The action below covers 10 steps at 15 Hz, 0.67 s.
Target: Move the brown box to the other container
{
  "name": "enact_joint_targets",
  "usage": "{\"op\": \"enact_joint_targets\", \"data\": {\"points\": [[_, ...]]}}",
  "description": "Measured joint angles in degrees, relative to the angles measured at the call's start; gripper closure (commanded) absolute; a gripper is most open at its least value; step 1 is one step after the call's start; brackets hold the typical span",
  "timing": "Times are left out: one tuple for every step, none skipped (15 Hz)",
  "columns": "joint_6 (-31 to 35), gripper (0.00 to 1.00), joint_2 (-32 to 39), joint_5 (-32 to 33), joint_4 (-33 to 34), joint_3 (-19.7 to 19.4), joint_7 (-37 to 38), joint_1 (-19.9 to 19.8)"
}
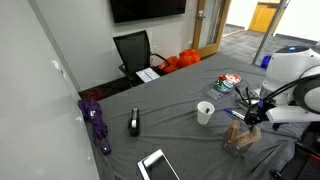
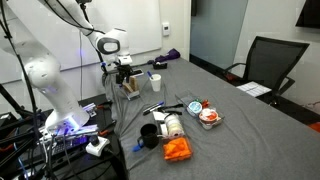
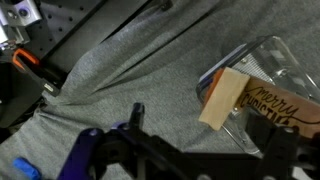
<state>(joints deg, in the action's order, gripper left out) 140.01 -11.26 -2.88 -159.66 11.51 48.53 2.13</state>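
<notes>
The box's raised end (image 3: 223, 97) sticks past the container's rim, below my gripper and to its right in the wrist view, so I will move there next and lower around it.
The brown box (image 3: 222, 98) stands tilted inside a clear see-through container (image 3: 270, 75) on the grey cloth; both also show in an exterior view (image 1: 238, 138). My gripper (image 3: 205, 150) hovers just above and beside the box, open and empty, with its dark fingers spread at the bottom of the wrist view. It shows in both exterior views (image 1: 250, 115) (image 2: 125, 74). The white round cup (image 1: 205, 112) stands upright a short way from the clear container, and it also shows in an exterior view (image 2: 155, 81).
A black rectangular device (image 1: 134, 123), a tablet (image 1: 155, 165) and a purple object (image 1: 97, 122) lie on the table. Tools, a tape roll and an orange item (image 2: 177, 150) lie nearer the far end. A black chair (image 1: 133, 50) stands behind.
</notes>
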Motion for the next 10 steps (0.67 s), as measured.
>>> {"op": "enact_joint_targets", "data": {"points": [[0.23,0.00,0.37,0.09,0.00,0.00,0.00,0.03],[0.64,0.00,0.73,0.10,0.00,0.00,0.00,0.11],[1.36,0.00,1.13,0.10,0.00,0.00,0.00,0.23],[2.18,0.00,1.52,0.10,0.01,0.00,-0.01,0.33],[3.07,0.00,1.84,0.09,0.01,0.00,-0.05,0.42],[4.20,0.00,2.21,0.07,0.01,0.00,-0.11,0.50],[5.46,0.00,2.66,0.02,0.02,0.00,-0.21,0.59],[6.64,0.00,3.10,0.01,0.02,-0.01,-0.33,0.68],[7.56,0.00,3.49,0.01,0.02,-0.01,-0.46,0.75],[8.35,0.00,3.93,0.01,0.02,-0.01,-0.57,0.84]]}}
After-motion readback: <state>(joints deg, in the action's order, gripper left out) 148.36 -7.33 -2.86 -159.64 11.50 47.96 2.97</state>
